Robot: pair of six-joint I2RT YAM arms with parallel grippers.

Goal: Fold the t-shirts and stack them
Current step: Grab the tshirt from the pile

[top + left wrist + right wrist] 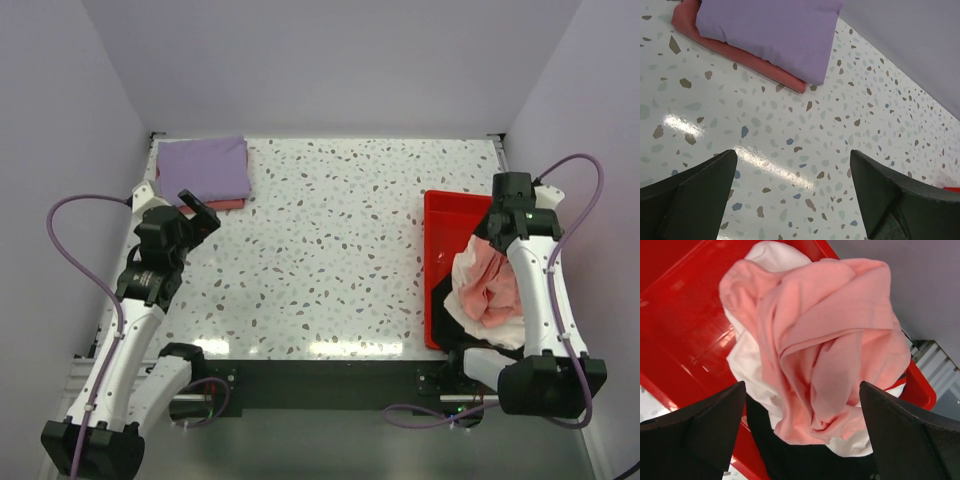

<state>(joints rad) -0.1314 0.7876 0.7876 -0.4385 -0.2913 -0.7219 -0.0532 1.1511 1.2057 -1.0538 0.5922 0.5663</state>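
Note:
My right gripper is due to go down into the red tray (440,225) onto the crumpled folds of the pale pink t-shirt, because the t-shirt lies uncovered on top of the pile.
A folded lavender t-shirt (203,168) lies on a folded salmon-pink t-shirt (228,204) at the table's far left corner; the wrist view shows the lavender one (770,35) over the salmon one (745,60). My left gripper (197,212) hovers just near of that stack, open and empty, bare table between its fingers (792,175). A crumpled pale pink t-shirt (825,340) tops a white one (747,365) and a black one (810,460) in the red tray (440,225). My right gripper (802,410) hangs open above this pile, touching nothing.
The red tray (675,330) sits at the table's right edge, close to the right wall. White walls enclose the speckled table (330,250) on three sides. Purple cables loop beside both arms.

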